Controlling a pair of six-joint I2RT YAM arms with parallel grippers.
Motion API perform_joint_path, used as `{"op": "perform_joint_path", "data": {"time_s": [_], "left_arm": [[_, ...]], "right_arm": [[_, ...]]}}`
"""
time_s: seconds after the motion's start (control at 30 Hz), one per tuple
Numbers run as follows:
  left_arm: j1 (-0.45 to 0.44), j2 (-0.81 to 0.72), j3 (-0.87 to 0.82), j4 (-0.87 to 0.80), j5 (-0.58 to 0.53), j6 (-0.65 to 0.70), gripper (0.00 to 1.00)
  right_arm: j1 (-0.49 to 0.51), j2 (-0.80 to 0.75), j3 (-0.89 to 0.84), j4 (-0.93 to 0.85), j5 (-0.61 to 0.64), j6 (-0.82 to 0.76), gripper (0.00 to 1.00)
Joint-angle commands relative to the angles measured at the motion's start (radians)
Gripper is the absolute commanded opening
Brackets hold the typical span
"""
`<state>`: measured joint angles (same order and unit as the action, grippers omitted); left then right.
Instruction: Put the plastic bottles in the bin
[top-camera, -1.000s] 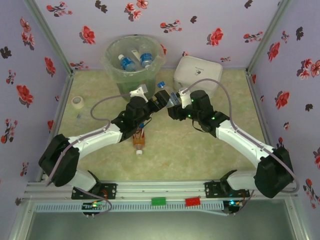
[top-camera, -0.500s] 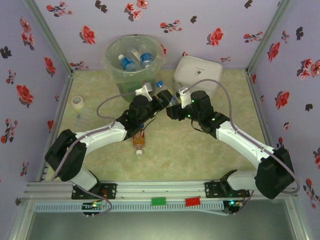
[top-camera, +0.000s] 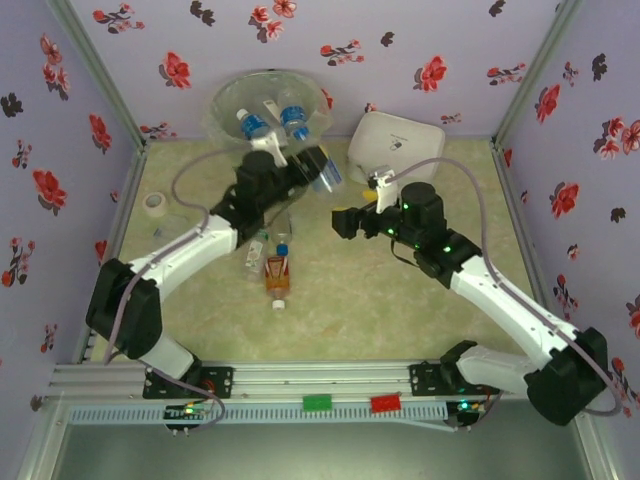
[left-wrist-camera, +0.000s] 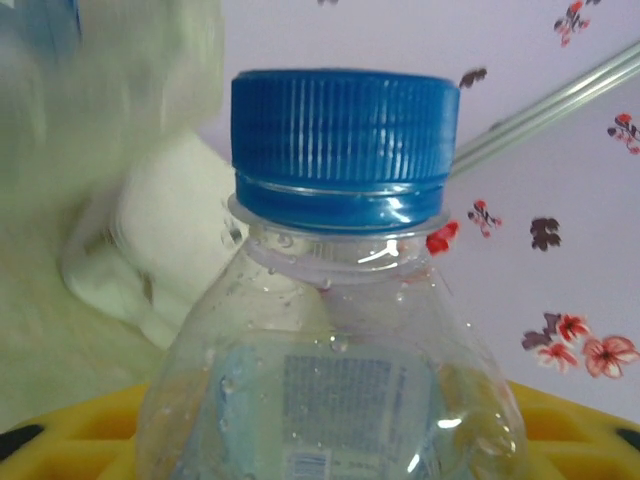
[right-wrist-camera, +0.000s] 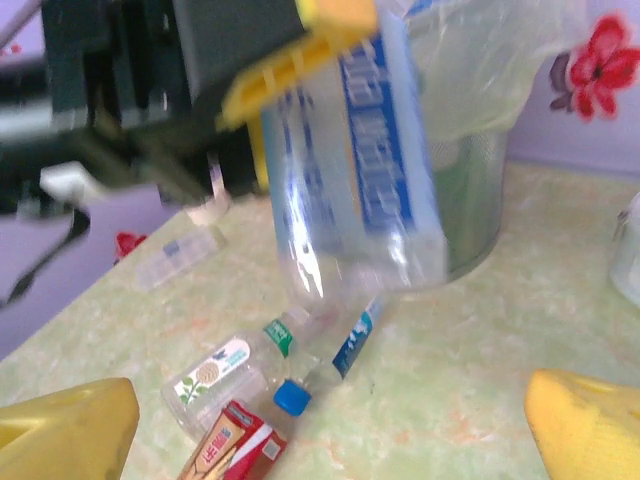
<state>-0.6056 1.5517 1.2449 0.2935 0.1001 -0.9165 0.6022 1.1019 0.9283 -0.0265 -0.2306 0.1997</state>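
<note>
The bottom of the bottle is below the bin's rim, so my left gripper will first lift the bottle and move outward to release it over the bin's opening.
My left gripper (top-camera: 316, 166) is shut on a clear plastic bottle (top-camera: 325, 172) with a blue label, held in the air beside the bin's rim. In the left wrist view its blue cap (left-wrist-camera: 340, 140) points up, and the body (left-wrist-camera: 335, 400) sits between the yellow pads (left-wrist-camera: 575, 430). The bin (top-camera: 232, 105) holds a few blue-labelled bottles (top-camera: 256, 127). My right gripper (top-camera: 346, 222) hangs open and holds nothing, to the right of the held bottle (right-wrist-camera: 350, 170). On the table lie a green-capped bottle (right-wrist-camera: 215, 370), a blue-capped bottle (right-wrist-camera: 335, 360) and an amber bottle with a red label (top-camera: 277, 280).
A white lidded box (top-camera: 396, 145) stands at the back right of the bin. A tape roll (top-camera: 154, 204) and a small clear bottle (right-wrist-camera: 180, 258) lie near the left wall. Flowered walls close the table on three sides.
The left gripper closed on the bottle and carried it up and back toward the bin. The right gripper let go, opened wide and drew back to the right.
</note>
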Motion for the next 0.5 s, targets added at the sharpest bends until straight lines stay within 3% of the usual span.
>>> {"op": "perform_joint_path", "data": {"time_s": [0.0,0.27,0.47], "left_arm": [[0.072,-0.009,0.218,-0.208,0.125,0.179,0.43],[0.231,0.119,0.612,-0.477,0.194,0.352,0.43],[0.344,0.236,0.773,-0.574,0.260,0.390,0.42]], "right_arm": [[-0.002,-0.051,0.014,-0.018,0.080,0.033,1.00],[-0.006,-0.105,-0.046,-0.030,0.211,0.063,1.00],[-0.014,-0.079,-0.014,-0.124,0.224,0.052,1.00]]}}
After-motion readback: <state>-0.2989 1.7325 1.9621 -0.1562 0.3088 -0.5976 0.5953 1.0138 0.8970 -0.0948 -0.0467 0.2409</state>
